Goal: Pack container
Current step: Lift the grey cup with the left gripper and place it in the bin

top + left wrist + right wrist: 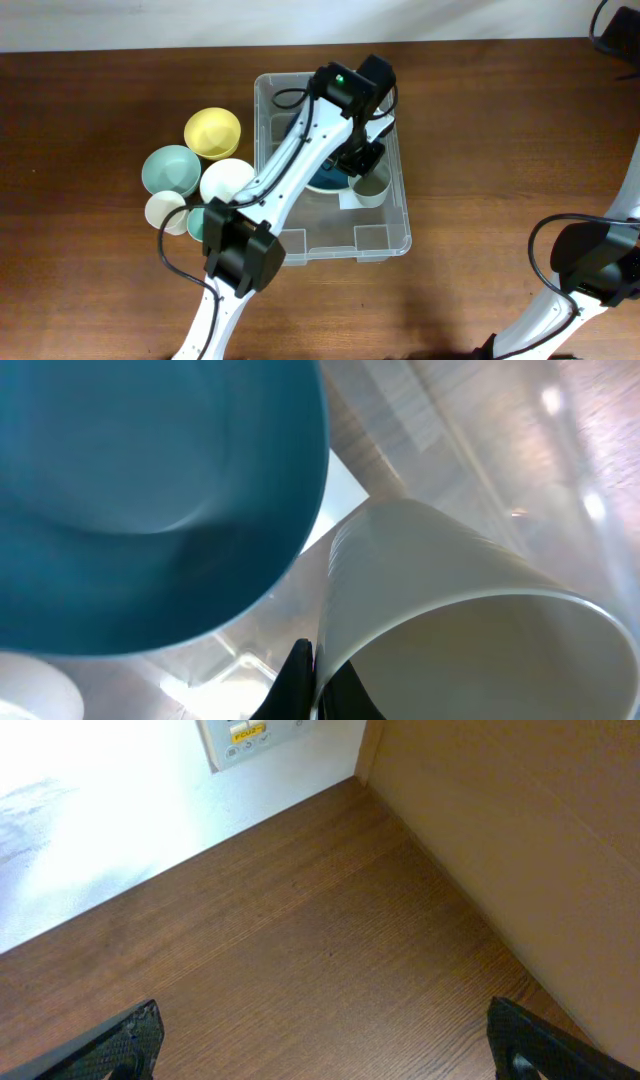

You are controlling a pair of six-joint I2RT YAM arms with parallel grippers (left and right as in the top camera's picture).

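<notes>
The open spot beside the blue bowl is below my left gripper. My left gripper should go down there toward the container's bottom and let go of the grey cup's rim.
The clear plastic container [335,228] stands at the table's centre. My left arm reaches into it from above. My left gripper [315,685] is shut on the rim of a grey cup [450,610], one finger inside and one outside. The cup [372,188] is inside the container's right half, next to a blue bowl [322,181]. The blue bowl [150,490] fills the upper left of the left wrist view, and the container's clear wall [560,460] shows at the right. My right gripper [330,1050] is open and empty over bare wood.
Left of the container lie a yellow bowl [212,132], a pale green bowl [171,169], a white bowl [227,182], a small white cup [166,212] and a teal cup [197,222]. The right arm [600,265] sits at the table's lower right. A wall and a cardboard-coloured panel [520,820] border it.
</notes>
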